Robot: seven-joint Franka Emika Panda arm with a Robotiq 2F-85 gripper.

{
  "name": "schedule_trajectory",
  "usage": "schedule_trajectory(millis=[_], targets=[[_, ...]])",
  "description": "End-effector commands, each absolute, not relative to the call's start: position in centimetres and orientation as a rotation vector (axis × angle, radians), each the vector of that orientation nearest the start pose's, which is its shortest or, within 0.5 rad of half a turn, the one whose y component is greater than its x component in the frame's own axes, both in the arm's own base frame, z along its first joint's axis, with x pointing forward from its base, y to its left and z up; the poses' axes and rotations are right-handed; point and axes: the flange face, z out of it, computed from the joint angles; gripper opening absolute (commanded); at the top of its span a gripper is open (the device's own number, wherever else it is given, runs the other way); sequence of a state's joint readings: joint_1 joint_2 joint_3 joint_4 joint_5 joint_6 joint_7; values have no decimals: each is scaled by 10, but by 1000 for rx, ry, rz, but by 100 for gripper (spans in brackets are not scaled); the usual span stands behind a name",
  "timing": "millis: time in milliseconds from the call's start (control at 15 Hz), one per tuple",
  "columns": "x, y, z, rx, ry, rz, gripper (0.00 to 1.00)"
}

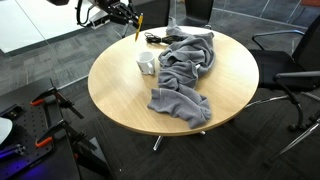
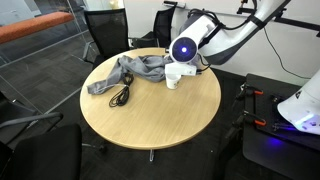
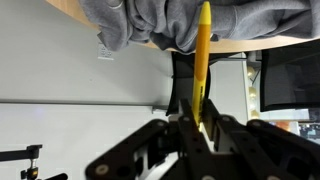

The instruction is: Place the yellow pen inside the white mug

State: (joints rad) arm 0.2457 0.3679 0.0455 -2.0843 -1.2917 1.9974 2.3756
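Note:
I should move my gripper down and outward to the white mug's open top next and release the yellow pen. The pen is still hanging high above the mug's rim.
My gripper is shut on the yellow pen and holds it in the air over the far edge of the round wooden table. In the wrist view the pen sticks out from between the fingers toward the table's edge. The white mug stands on the table beside a grey cloth, below and in front of the pen. The mug also shows in an exterior view, partly behind the arm, where the gripper and pen are hidden.
A crumpled grey cloth covers the table's middle and shows in the wrist view. A black cable lies near it. Office chairs stand around the table. Tools with red handles are fixed to the robot's black mounting plate.

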Motion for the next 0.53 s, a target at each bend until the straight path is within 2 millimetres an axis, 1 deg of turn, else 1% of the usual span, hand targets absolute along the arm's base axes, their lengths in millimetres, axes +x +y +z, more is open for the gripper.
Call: schedule_trajectory(millis=[0,267,467], targets=[[563,95,237,1860,-1365,1142,4],[568,87,220,1847,-1385,1152,4],[573,88,207,1844,-1371,1158,4]])
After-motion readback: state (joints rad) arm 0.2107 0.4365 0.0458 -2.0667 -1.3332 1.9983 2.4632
